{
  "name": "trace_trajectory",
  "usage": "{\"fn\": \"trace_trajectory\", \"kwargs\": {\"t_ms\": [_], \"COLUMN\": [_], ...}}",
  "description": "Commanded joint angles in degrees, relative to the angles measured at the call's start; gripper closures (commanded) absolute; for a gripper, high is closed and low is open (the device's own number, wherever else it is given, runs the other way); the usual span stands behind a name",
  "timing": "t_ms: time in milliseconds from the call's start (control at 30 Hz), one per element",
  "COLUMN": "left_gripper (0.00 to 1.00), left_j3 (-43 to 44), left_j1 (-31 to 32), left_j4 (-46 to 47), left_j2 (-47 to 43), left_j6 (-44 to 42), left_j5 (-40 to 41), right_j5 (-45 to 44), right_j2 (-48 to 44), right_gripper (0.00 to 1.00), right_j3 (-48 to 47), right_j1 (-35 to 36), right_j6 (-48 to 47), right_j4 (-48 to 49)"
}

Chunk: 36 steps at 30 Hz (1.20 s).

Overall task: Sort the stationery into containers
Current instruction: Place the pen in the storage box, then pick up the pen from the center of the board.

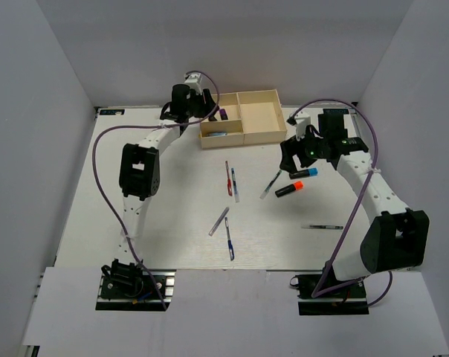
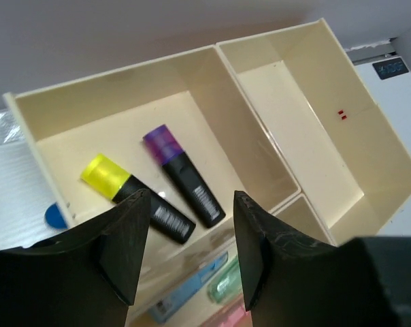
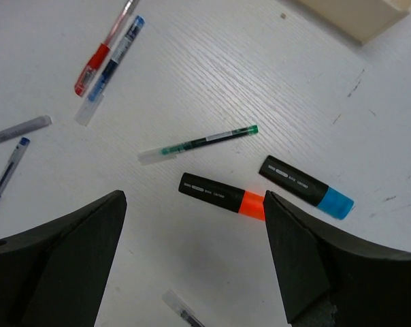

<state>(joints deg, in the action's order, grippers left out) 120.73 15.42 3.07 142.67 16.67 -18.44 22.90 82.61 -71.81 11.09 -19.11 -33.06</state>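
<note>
The highlighter lies slantwise across my right gripper's open fingers. I should next lower that gripper back and turn it onto the orange-ended highlighter where black meets orange (image 1: 294, 187) (image 3: 241, 200).
The cream tray (image 1: 258, 134) stands at the back of the table. In the left wrist view a yellow-ended highlighter (image 2: 134, 197) and a purple-ended highlighter (image 2: 183, 175) lie in one small compartment. Pale blue (image 2: 188, 289) and green (image 2: 226, 279) oblong pieces lie in the other. The larger compartment (image 2: 307, 116) is bare. My left gripper (image 2: 188, 252) is open and empty above the small compartments. My right gripper (image 3: 195, 252) is open and empty above an orange-ended highlighter (image 3: 219, 195) and a blue-ended highlighter (image 3: 304, 185) on the table.
Thin pens lie loose mid-table: a green one (image 3: 199, 143), a red and a blue one together (image 1: 231, 180), a clear one (image 1: 218, 222), a blue one (image 1: 230, 239) and a dark one (image 1: 322, 226). White walls enclose the table on three sides.
</note>
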Motion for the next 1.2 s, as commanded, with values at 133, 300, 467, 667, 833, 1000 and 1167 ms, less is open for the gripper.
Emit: {"fn": "trace_trajectory", "kwargs": {"t_ms": [133, 300, 467, 667, 833, 1000, 1167], "left_gripper": [0.39, 0.38, 0.33, 0.30, 0.31, 0.30, 0.30], "left_j3": [-11.90, -21.57, -33.70, -41.62, -43.64, -45.40, -46.63], "left_j1": [-2.94, -2.41, -2.41, -1.71, -1.71, -1.71, -1.71], "left_j4": [-5.18, -10.70, -9.84, -5.71, -4.39, -3.51, -1.49], "left_j2": [-23.20, -35.51, -41.15, -45.55, -45.29, -45.20, -45.29], "left_j6": [-2.24, -3.57, -0.76, 1.87, 2.76, 3.20, 3.46], "left_j5": [-6.32, -21.62, -34.03, -37.11, -37.11, -37.11, -36.93], "right_j5": [-3.91, -3.03, -1.45, 0.48, -0.04, -1.10, -1.71], "right_j2": [-2.45, 0.52, 4.49, 10.11, 16.61, 20.57, 22.42], "right_gripper": [0.21, 0.24, 0.20, 0.18, 0.18, 0.20, 0.30], "right_j3": [6.41, 8.27, 9.32, 6.08, 1.24, -0.96, -0.09], "right_j1": [-0.81, -0.72, -0.55, -0.72, -0.55, -0.46, -0.11], "right_j6": [-12.25, -22.18, -35.27, -48.36, -52.34, -55.41, -58.31], "right_j4": [-1.83, -4.02, -2.37, -3.50, -6.05, -7.19, -9.04]}}
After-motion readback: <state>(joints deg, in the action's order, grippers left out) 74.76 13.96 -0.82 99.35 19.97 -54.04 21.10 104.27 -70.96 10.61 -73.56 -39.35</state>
